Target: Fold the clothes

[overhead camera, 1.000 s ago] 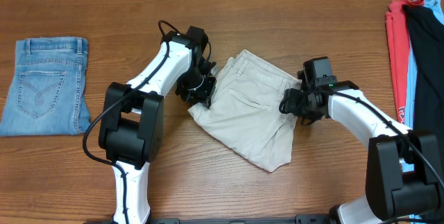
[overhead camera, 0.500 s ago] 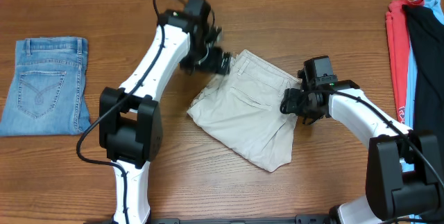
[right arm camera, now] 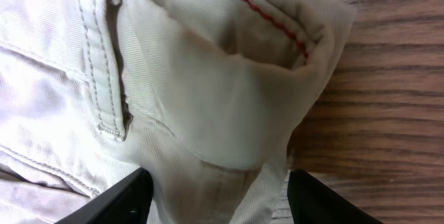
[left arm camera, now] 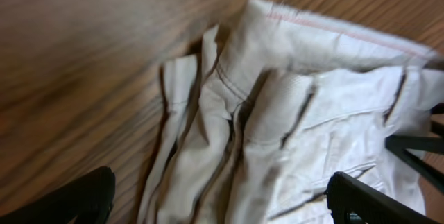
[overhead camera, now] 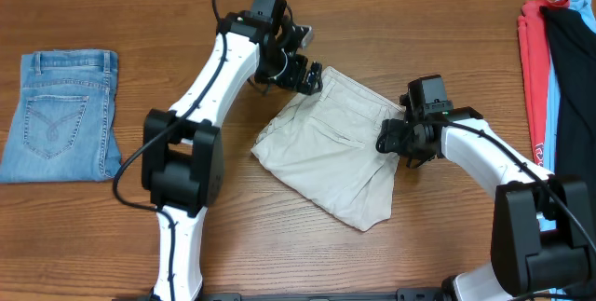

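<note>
My left gripper is wide open, and the layered side folds by the waistband are below, between its fingers. Next it will go down onto them and close around the layers.
The clothes, a pale beige pair of shorts, lie folded and slanted in the middle of the table. My left gripper hovers at their far left corner. In the left wrist view it stands wide open over the rumpled waistband, holding nothing. My right gripper sits at the shorts' right edge. In the right wrist view it is open, its fingers straddling a folded hem with red stitching, and the right finger stands a little clear of the cloth.
Folded light-blue jeans lie at the far left. Red, light-blue and black garments are stacked at the right edge. Bare wood surrounds the shorts.
My left gripper has let go of the shorts' left edge, opened wide and swung to their far corner. The right arm has stayed put, its jaws spreading slightly.
</note>
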